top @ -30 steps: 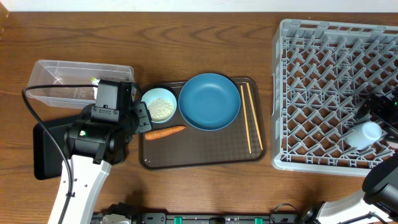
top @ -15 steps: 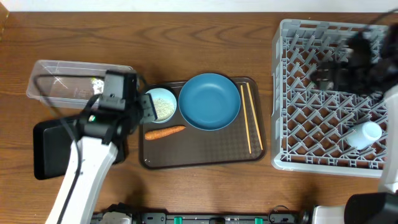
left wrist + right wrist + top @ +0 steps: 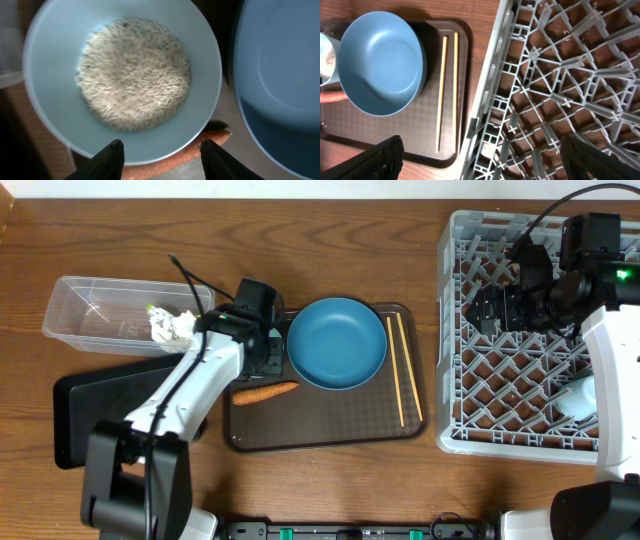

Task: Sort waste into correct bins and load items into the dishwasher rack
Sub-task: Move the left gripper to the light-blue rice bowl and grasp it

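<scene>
I will move my left gripper down and to the right in the overhead view, onto the bowl's plate-side rim, because the gap there leaves room for a finger.
My left gripper is open and hangs over a pale blue bowl holding white rice. Its fingertips straddle the bowl's near rim and an orange carrot, which lies on the brown tray. The bowl is mostly hidden under the gripper in the overhead view. The dark-blue plate and the chopsticks lie on the same tray. My right gripper is open and empty above the grey rack. A white cup lies in the rack's near right part.
A clear tub at the left holds a crumpled white paper wad. A flat black tray lies in front of it, partly under my left arm. The right wrist view shows the plate, chopsticks and rack.
My left gripper has moved right and back, from beside the bowl to over it. My right arm has swung from the cup at the rack's near right to the rack's left side.
</scene>
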Controlling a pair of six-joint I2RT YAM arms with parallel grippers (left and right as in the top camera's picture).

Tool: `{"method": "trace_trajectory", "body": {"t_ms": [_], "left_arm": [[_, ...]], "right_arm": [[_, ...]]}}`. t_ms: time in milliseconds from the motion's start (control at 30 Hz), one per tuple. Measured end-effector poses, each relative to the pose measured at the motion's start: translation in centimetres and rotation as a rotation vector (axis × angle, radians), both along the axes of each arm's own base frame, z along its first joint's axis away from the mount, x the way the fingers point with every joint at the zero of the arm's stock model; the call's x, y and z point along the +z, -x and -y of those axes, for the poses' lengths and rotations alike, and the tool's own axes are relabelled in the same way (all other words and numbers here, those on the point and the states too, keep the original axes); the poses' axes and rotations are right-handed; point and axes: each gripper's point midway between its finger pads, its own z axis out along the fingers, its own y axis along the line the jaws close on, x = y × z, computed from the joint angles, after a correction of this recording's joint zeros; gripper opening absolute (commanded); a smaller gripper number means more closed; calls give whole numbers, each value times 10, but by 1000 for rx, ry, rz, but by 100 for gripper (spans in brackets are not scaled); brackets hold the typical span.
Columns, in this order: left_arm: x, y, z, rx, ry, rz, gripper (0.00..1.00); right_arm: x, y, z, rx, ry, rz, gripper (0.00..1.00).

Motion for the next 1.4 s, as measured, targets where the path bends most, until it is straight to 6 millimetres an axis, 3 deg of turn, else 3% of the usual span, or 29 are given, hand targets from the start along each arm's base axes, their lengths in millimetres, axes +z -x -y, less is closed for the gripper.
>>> {"method": "trace_trajectory", "body": {"t_ms": [500, 867, 933, 1167, 1400], "left_arm": [[-21, 3, 20, -85, -17, -36, 51], [-44, 5, 19, -102, -37, -90, 14], [-45, 5, 19, -104, -39, -91, 12], [-38, 2, 17, -104, -52, -70, 6], [-6, 12, 11, -100, -58, -56, 6]], "right_arm": [[-1, 0, 3, -6, 16, -1, 99], [-2, 2, 3, -6, 17, -10, 99], [-2, 2, 3, -6, 17, -10, 99], [-2, 2, 3, -7, 17, -10, 99], [-2, 2, 3, -7, 17, -10, 99]]}}
